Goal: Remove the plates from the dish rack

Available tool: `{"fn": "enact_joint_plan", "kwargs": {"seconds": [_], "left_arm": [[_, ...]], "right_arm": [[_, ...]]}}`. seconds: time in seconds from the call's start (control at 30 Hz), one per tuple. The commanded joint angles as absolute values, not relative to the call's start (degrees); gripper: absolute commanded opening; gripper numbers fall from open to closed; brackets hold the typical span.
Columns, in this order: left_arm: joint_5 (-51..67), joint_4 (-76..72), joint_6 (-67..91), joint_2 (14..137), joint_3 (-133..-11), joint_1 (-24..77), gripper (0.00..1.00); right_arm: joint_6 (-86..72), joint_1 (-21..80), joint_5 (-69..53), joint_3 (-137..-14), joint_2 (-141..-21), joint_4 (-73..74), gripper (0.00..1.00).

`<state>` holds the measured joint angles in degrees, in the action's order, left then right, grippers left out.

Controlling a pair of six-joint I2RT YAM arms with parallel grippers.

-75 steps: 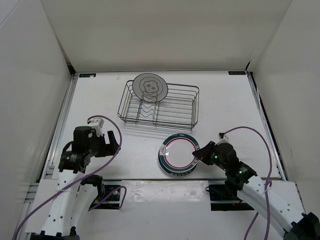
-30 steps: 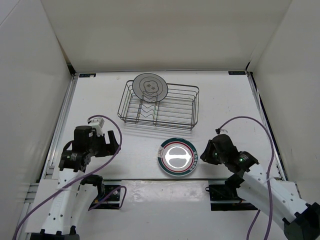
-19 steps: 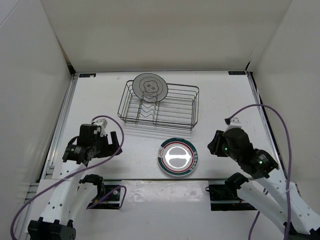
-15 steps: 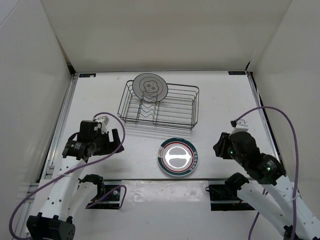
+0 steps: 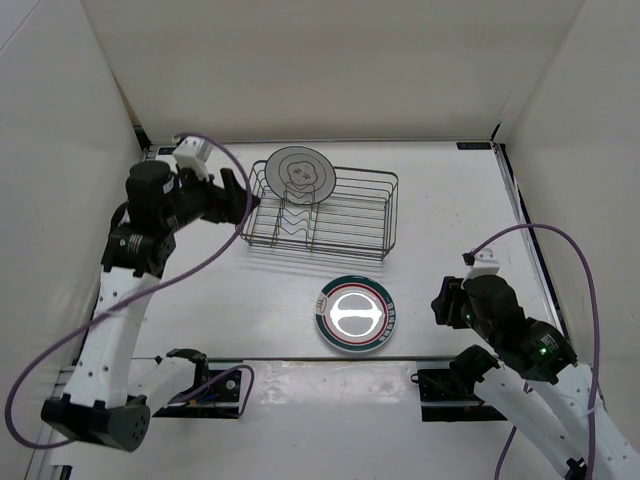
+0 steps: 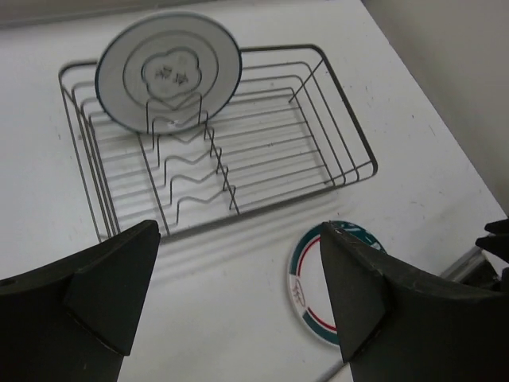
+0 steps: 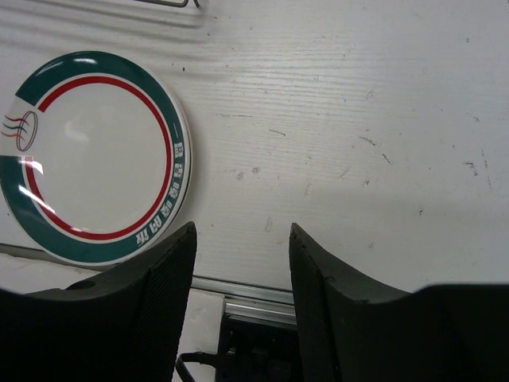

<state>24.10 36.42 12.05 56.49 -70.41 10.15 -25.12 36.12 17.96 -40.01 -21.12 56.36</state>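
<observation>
My left gripper is open and will next move outward and down, turning its fingers astride the grey-rimmed plate's closest edge [image 5: 268, 175], because only that plate still stands in the rack [image 5: 340, 215].
The wire dish rack [image 5: 340, 215] [image 6: 318, 119] stands at the back of the table. One grey-rimmed plate [image 5: 299, 174] [image 6: 169, 70] stands upright at its far left end. The teal-rimmed plate [image 5: 357, 314] [image 7: 87, 155] [image 6: 314, 282] lies flat on the table in front of the rack. My left gripper [image 5: 243, 199] [image 6: 238, 263] is raised just left of the rack, open and empty. My right gripper [image 5: 441, 303] [image 7: 241, 239] hovers to the right of the flat plate, jaws apart with nothing between them.
White walls [image 5: 60, 150] enclose the table on the left, back and right. A metal rail [image 7: 254, 290] runs along the near table edge. Purple cables [image 5: 200, 260] loop from both arms.
The left arm has swung up from the near left to the rack's left end. The right gripper let go of the teal plate, opened and drew back to the right.
</observation>
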Motion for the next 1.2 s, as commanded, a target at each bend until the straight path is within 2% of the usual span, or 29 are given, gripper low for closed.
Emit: {"fn": "enact_joint_plan", "kwargs": {"seconds": [0.0, 0.13, 0.37, 0.5, 0.6, 0.73, 0.83, 1.03, 1.07, 1.17], "left_arm": [[24.18, 35.16, 3.19, 61.42, -77.76, 12.21, 0.92], [20.83, 33.93, -7.1, 68.45, -83.31, 15.98, 0.94], [12.14, 22.34, -24.66, 76.1, -84.19, 25.13, 1.0], [9.67, 24.87, -34.95, 87.52, -93.06, 28.73, 1.0], [8.35, 23.83, -38.91, 95.17, -100.97, 29.09, 1.0], [6.42, 19.53, -42.63, 102.98, -101.77, 28.65, 1.0], [7.9, 22.66, -41.4, 107.98, -106.25, 27.16, 1.0], [12.91, 21.8, -41.14, 112.4, -108.81, 24.35, 0.88], [13.44, 21.88, -41.13, 113.54, -109.68, 24.08, 0.82], [14.5, 21.28, -40.52, 114.87, -110.39, 22.59, 0.76]], "right_arm": [[-22.24, 36.39, 17.58, -39.46, -21.62, 53.53, 0.54], [-21.62, 36.47, 16.7, -39.2, -21.8, 53.0, 0.56], [-21.18, 36.39, 16.17, -38.5, -20.57, 52.3, 0.58], [-20.65, 36.47, 15.56, -38.14, -19.6, 51.85, 0.58], [-20.3, 36.39, 15.47, -37.8, -19.25, 51.59, 0.6], [-20.3, 36.47, 15.47, -37.79, -19.77, 51.42, 0.6], [-20.3, 36.47, 15.12, -37.62, -19.78, 51.42, 0.63], [-19.95, 36.39, 14.33, -37.35, -20.13, 51.06, 0.64], [-19.86, 36.39, 14.15, -37.27, -20.04, 51.06, 0.64], [-19.78, 36.47, 14.24, -37.27, -20.21, 50.89, 0.64]]}}
